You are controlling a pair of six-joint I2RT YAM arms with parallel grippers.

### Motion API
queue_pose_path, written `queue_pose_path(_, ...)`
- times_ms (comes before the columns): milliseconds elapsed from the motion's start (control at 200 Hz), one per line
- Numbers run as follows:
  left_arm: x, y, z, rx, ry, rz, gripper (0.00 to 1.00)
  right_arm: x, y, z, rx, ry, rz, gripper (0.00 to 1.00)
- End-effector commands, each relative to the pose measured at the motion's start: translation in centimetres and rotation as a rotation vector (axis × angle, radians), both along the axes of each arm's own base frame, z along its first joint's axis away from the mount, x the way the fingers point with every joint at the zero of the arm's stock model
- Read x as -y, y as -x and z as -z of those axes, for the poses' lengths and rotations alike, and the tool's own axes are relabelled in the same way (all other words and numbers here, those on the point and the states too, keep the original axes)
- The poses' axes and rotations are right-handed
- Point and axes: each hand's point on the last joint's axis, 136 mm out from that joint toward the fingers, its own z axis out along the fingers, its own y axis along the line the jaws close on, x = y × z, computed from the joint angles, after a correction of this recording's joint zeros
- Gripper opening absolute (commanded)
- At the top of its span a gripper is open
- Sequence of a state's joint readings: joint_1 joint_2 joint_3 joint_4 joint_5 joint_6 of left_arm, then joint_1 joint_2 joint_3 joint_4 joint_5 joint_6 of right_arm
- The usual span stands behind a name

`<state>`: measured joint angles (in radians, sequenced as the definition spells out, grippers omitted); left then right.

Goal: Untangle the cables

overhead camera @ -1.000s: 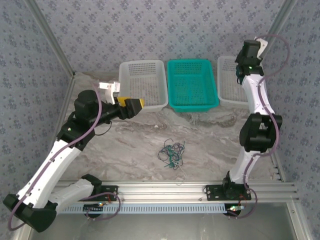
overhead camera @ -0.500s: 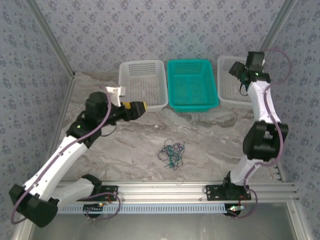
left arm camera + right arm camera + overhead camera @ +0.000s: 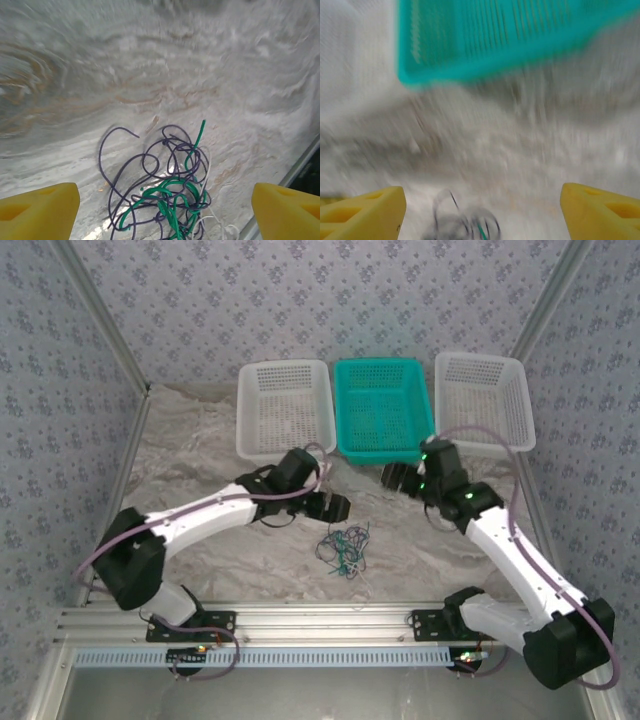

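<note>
The loose purple pieces of cable at the tangle's edge [image 3: 322,548] [image 3: 118,190] spread clear of the bunched green cables there. My left gripper should come down open onto them next.
The cables [image 3: 343,550] lie as a small tangle of dark purple, green and white wires on the marbled table, near the front middle. In the left wrist view the cables [image 3: 177,181] sit low in the frame between the two yellow fingertips. My left gripper [image 3: 335,508] hovers just behind and left of the tangle; the left gripper [image 3: 162,214] is open and holds nothing. My right gripper [image 3: 393,478] is further back and to the right, in front of the teal basket. The right wrist view is blurred; there the right gripper [image 3: 480,210] is open, with the cables [image 3: 465,225] below it.
Three baskets stand along the back: a white basket [image 3: 243,410], a teal basket [image 3: 385,453] and another white basket [image 3: 520,400]. The teal basket [image 3: 510,35] stands just behind the right gripper. An aluminium rail [image 3: 330,620] runs along the table's near edge.
Both arms have swung down from the back towards the middle of the table. The left gripper now hovers beside the tangle and the right one has dropped in front of the teal basket. The cables have not moved.
</note>
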<state>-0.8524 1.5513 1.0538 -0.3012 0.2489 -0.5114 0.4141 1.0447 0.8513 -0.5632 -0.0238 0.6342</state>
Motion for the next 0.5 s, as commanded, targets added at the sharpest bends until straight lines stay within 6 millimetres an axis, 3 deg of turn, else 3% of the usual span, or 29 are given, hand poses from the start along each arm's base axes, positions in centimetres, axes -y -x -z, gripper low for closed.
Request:
queue_pose_path(0,0.8,-0.7,1.8,0.013,-0.058,0.015,0.89,0.2,5.1,4.6,-0.225,0.013,0.018,0.82)
queue_pose_path(135,1.2,0.5,5.0,-0.077,-0.104,0.066,0.88,0.8,6.9,5.6,-0.264,0.042,-0.011,0.83)
queue_pose_path(260,3.2,3.4,7.2,-0.228,-0.069,0.231,0.78,1.5,6.9,5.5,-0.253,0.083,-0.016,0.83)
queue_pose_path(325,3.3,3.5,8.3,-0.253,-0.085,0.229,0.54,1.7,6.5,5.0,-0.232,0.094,-0.014,0.83)
queue_pose_path(420,3.2,2.6,8.1,-0.219,-0.068,0.184,0.0,1.4,6.4,4.7,-0.198,0.096,-0.05,0.83)
queue_pose_path(495,3.0,1.2,7.1,-0.199,-0.006,0.121,0.0,0.2,6.7,4.9,-0.157,0.047,-0.118,0.82)
